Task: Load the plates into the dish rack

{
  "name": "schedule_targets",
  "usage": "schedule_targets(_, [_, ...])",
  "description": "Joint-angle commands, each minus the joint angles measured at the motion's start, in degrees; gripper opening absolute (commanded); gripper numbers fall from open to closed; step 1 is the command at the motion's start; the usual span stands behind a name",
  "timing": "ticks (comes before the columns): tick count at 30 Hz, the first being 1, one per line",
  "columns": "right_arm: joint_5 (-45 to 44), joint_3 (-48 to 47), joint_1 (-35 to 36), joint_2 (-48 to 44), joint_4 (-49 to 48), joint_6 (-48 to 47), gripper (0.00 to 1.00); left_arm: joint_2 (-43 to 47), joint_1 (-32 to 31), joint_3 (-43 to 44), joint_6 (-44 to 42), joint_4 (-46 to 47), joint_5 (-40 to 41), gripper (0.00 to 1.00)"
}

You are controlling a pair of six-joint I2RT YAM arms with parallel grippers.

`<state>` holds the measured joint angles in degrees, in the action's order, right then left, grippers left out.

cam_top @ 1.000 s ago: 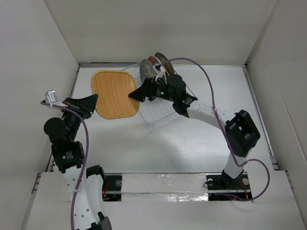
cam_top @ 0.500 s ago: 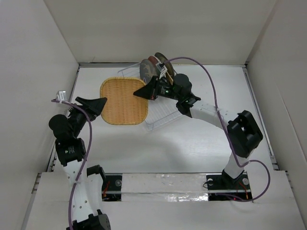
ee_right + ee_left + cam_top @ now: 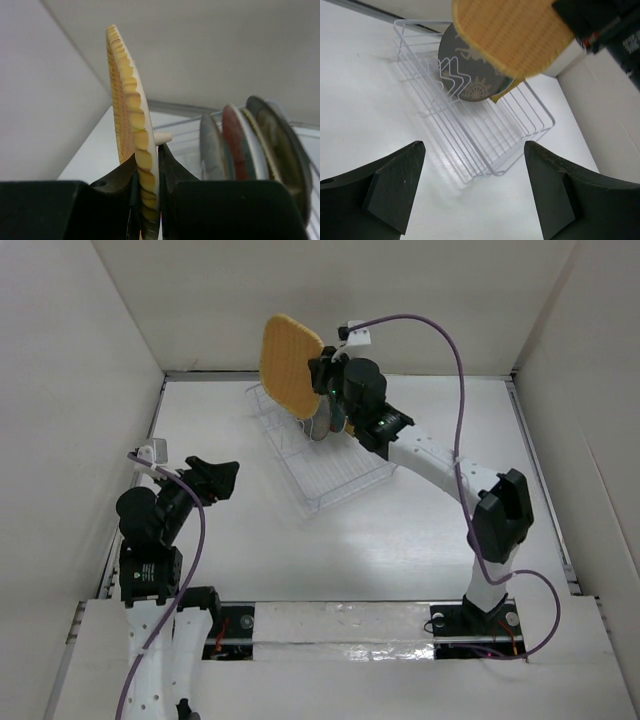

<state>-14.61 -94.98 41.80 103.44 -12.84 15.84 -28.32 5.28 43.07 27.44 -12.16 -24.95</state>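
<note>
The woven yellow-orange plate goes down next with my right gripper beside the dark grey plate, where the rack is free, turning in line with the standing plates.
My right gripper is shut on the edge of a woven yellow-orange plate. It holds the plate upright in the air above the far end of the dish rack. In the rack several plates stand on edge: a dark grey one with a cream motif, a red one and a brown one. My left gripper hangs open and empty over the table, left of the rack.
The white back wall stands close behind the lifted plate, and side walls box in the table. A purple cable arcs over the right arm.
The left gripper let go of the woven plate, opened and drew back. The right gripper shut on the plate's edge, took it in mid-air from the left gripper and brought it upright over the rack.
</note>
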Motion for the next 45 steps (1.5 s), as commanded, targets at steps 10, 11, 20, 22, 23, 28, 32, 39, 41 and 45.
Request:
schedule_targets(10, [-23.18, -21.81, 2.85, 19.51, -6.76, -20.05, 0.00, 3.62, -4.31, -5.80, -4.33, 1.09, -0.36, 0.76])
schedule_targets(11, [-23.18, -22.18, 2.85, 20.83, -6.93, -20.92, 0.00, 3.71, -4.83, -5.72, -4.33, 1.09, -0.28, 0.76])
schedule_targets(20, [-22.74, -13.94, 3.90, 23.39, -11.76, -19.96, 0.00, 3.71, -4.84, -5.80, -4.33, 1.26, 0.16, 0.76])
schedule_targets(22, [-24.67, -11.91, 4.60, 24.09, -14.92, -20.32, 0.00, 3.71, -4.84, -5.72, -4.24, 1.26, 0.16, 0.76])
schedule_targets(23, [-25.11, -11.03, 5.13, 24.35, -15.45, -19.88, 0.00, 3.79, -4.84, -5.80, -4.33, 1.26, 0.25, 0.76])
schedule_targets(28, [-27.92, -5.40, 6.45, 24.88, -17.92, -17.42, 0.00, 4.32, -4.84, -5.89, -4.06, 1.35, 0.69, 0.76])
schedule_targets(32, [-29.25, -1.09, 7.07, 23.05, -18.97, -13.83, 0.29, 4.67, -4.84, -5.98, -4.06, 1.44, 1.04, 0.76])
schedule_targets(39, [-27.32, 6.38, 7.59, 15.31, -16.70, -7.93, 0.79, 6.17, -4.84, -5.98, -3.89, 1.70, 1.74, 0.77])
schedule_targets(41, [-25.65, 7.96, 7.59, 11.54, -14.59, -5.92, 0.90, 6.69, -4.84, -5.81, -3.89, 1.70, 1.57, 0.78])
schedule_targets(45, [-20.56, 9.98, 8.12, 4.59, -10.20, -3.45, 1.00, 6.96, -4.14, -5.01, -4.50, 2.49, 1.13, 0.79])
